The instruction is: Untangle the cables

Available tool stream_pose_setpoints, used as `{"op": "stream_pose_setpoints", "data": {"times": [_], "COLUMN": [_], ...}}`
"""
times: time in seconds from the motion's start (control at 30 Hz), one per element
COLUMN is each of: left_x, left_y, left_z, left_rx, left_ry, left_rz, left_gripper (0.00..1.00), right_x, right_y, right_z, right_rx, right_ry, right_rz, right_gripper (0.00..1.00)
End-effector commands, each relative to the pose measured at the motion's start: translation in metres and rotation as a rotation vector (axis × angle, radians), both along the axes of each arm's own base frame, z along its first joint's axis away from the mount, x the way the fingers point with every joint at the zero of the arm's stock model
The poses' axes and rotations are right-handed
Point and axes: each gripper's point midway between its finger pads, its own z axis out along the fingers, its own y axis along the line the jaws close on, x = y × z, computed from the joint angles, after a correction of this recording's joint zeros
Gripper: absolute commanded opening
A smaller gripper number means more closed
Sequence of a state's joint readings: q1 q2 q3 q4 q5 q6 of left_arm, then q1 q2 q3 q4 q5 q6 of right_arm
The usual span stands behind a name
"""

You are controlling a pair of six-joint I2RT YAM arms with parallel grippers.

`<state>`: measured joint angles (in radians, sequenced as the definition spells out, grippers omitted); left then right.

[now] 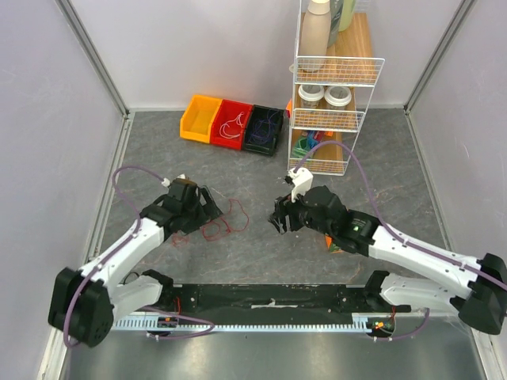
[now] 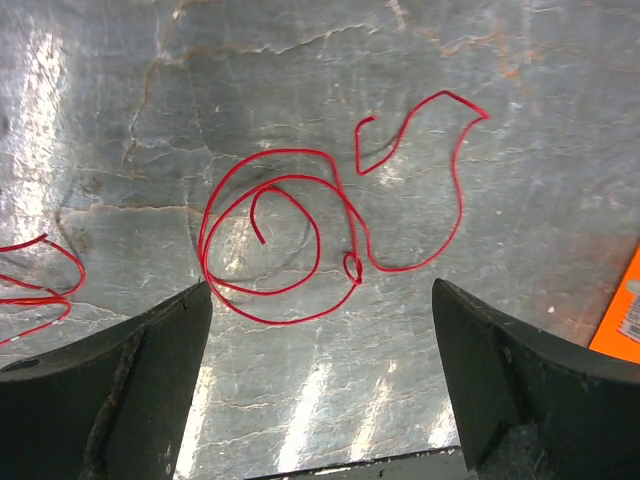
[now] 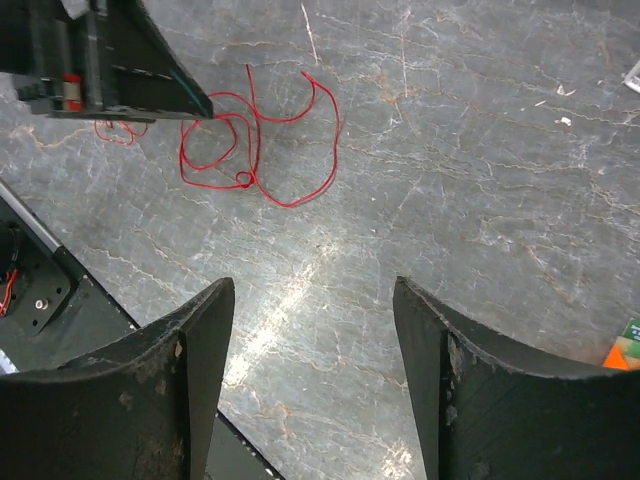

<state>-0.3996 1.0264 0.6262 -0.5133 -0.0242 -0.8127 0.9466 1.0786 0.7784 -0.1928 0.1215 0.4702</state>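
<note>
I will lower my left gripper next to the spiral's side by the bent tail of the thin red cable and close it there, because the cable's parts cross near the small knot-like loop.
A thin red cable (image 1: 226, 222) lies on the grey table in loose loops between my two grippers. The left wrist view shows it as a spiral (image 2: 290, 230) with one small knot-like loop just beyond my fingertips. A second red cable (image 2: 40, 285) lies apart at the left edge of that view. My left gripper (image 1: 211, 207) (image 2: 320, 285) stands open just short of the loops, holding nothing. My right gripper (image 1: 279, 218) (image 3: 312, 283) is open too, over bare table. The red cable (image 3: 250, 150) lies well ahead of it, partly under the left gripper's head (image 3: 110, 55).
At the back stand a yellow bin (image 1: 200, 117), a red bin (image 1: 230, 123) and a dark bin (image 1: 264, 128), the last two with thin wires inside. A white wire rack (image 1: 329, 103) with jars stands back right. An orange item (image 1: 333, 247) lies under the right arm.
</note>
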Motion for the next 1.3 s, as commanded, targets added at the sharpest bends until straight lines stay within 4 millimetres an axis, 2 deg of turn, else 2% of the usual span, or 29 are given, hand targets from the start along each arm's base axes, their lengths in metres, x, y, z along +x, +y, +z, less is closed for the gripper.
{"op": "stream_pose_setpoints", "data": {"times": [0.0,0.13,0.2,0.23,0.33,0.37,0.5,0.63,0.67,0.73,0.8,0.87,0.9,0.97,1.07,1.13,1.27], "left_x": [0.028,0.03,0.03,0.029,0.031,0.032,0.035,0.033,0.03,0.024,0.019,0.016,0.016,0.02,0.038,0.058,0.111], "left_y": [-0.015,-0.025,-0.022,-0.02,-0.019,-0.021,-0.03,-0.025,-0.024,-0.024,-0.023,-0.018,-0.016,-0.009,0.002,0.007,-0.006], "left_z": [0.003,-0.012,-0.019,-0.029,-0.041,-0.044,-0.057,-0.067,-0.071,-0.081,-0.091,-0.096,-0.096,-0.092,-0.071,-0.053,-0.013], "left_rx": [-0.06,-0.024,0.025,0.063,0.144,0.156,0.138,0.164,0.168,0.168,0.167,0.184,0.192,0.216,0.255,0.273,0.201], "left_ry": [0.014,0.148,0.228,0.29,0.409,0.44,0.495,0.508,0.521,0.551,0.571,0.572,0.567,0.528,0.426,0.341,0.134], "left_rz": [0.11,0.219,0.291,0.323,0.378,0.39,0.461,0.531,0.544,0.569,0.585,0.613,0.625,0.636,0.636,0.599,0.364], "left_gripper": [0.96,0.98,0.98,0.97,0.83,0.81,0.79,0.79,0.75,0.6,0.38,0.07,0.02,0.02,0.02,0.02,0.02], "right_x": [-0.004,-0.006,-0.007,-0.009,-0.012,-0.012,-0.015,-0.018,-0.018,-0.019,-0.018,-0.017,-0.016,-0.016,-0.016,-0.017,-0.018], "right_y": [-0.016,-0.024,-0.029,-0.029,-0.034,-0.035,-0.042,-0.049,-0.05,-0.054,-0.056,-0.057,-0.058,-0.06,-0.064,-0.065,-0.066], "right_z": [-0.003,-0.01,-0.013,-0.012,-0.01,-0.01,-0.01,-0.012,-0.009,-0.009,-0.007,-0.004,-0.002,0.0,0.005,0.006,0.01], "right_rx": [-0.016,-0.031,-0.036,-0.03,-0.017,-0.013,-0.011,-0.021,-0.015,-0.016,-0.019,-0.027,-0.033,-0.047,-0.046,-0.038,-0.02], "right_ry": [-0.019,-0.016,-0.016,-0.016,-0.022,-0.025,-0.036,-0.038,-0.045,-0.055,-0.068,-0.079,-0.084,-0.09,-0.099,-0.1,-0.103], "right_rz": [-0.017,-0.031,-0.04,-0.038,-0.041,-0.041,-0.044,-0.052,-0.054,-0.056,-0.059,-0.057,-0.058,-0.059,-0.066,-0.071,-0.077], "right_gripper": [0.72,0.73,0.72,0.72,0.72,0.72,0.73,0.72,0.72,0.72,0.73,0.73,0.73,0.73,0.73,0.73,0.73]}}
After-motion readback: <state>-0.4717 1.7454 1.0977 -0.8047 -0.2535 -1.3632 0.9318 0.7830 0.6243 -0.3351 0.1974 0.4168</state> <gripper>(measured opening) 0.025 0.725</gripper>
